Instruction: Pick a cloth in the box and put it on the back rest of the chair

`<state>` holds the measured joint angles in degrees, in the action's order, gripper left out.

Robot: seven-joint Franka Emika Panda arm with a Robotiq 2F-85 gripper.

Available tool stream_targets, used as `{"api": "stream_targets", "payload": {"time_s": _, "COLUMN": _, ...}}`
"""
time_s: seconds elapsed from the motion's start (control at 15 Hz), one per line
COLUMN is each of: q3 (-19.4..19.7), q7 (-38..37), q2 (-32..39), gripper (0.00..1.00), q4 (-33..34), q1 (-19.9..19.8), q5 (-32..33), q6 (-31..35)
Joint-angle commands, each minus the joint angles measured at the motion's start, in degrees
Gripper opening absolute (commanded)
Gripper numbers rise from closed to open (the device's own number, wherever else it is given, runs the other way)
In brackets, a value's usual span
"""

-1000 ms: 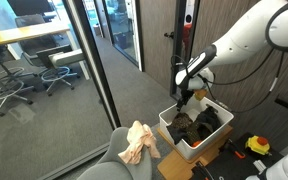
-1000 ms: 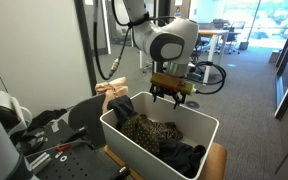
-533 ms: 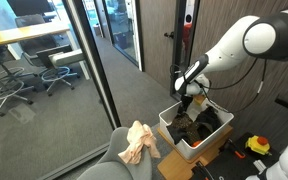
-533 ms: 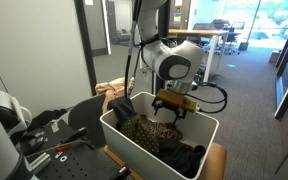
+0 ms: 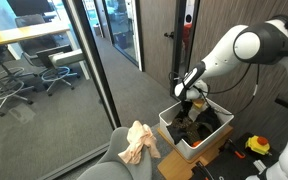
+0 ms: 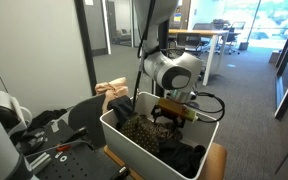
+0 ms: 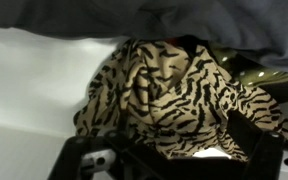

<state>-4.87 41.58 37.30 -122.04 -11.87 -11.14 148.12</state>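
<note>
I need to keep my gripper low in the box next and close it on the tiger-striped cloth.
A white box (image 5: 172, 137) holds several cloths and also shows in an exterior view (image 6: 129, 145). A tiger-striped cloth (image 7: 164, 90) lies on top, also seen in an exterior view (image 6: 149, 132). My gripper (image 5: 187, 104) is lowered into the box (image 6: 170, 113). In the wrist view its fingers (image 7: 174, 152) are open, one on each side of the striped cloth and very close to it. A beige cloth (image 5: 137, 142) lies on the back rest of the grey chair (image 5: 106, 165) next to the box; it shows in both exterior views (image 6: 111, 90).
Dark cloths (image 6: 184, 158) fill the rest of the box. A glass wall (image 5: 94, 70) stands behind the chair, with office chairs beyond it. A yellow emergency-stop button (image 5: 256, 146) lies on the black table beside the box. Black gear (image 6: 44, 125) sits beside the box.
My gripper has come down from above the box rim into the box, onto the striped cloth. The cloths have not moved.
</note>
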Motion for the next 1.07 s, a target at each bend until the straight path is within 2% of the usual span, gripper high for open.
{"api": "stream_targets", "payload": {"time_s": 0.0, "q3": -0.12, "q7": -3.43, "q2": 1.94, "gripper": 1.00, "q4": 2.79, "q1": -0.18, "q5": 2.92, "q6": -2.09}}
{"api": "stream_targets", "payload": {"time_s": 0.93, "q3": -0.50, "q7": -5.38, "q2": 2.98, "gripper": 1.00, "q4": 4.10, "q1": -0.89, "q5": 4.35, "q6": -3.30}}
{"api": "stream_targets", "payload": {"time_s": 1.0, "q3": -0.59, "q7": -5.31, "q2": 2.98, "gripper": 0.75, "q4": 4.08, "q1": -1.00, "q5": 4.27, "q6": -3.22}}
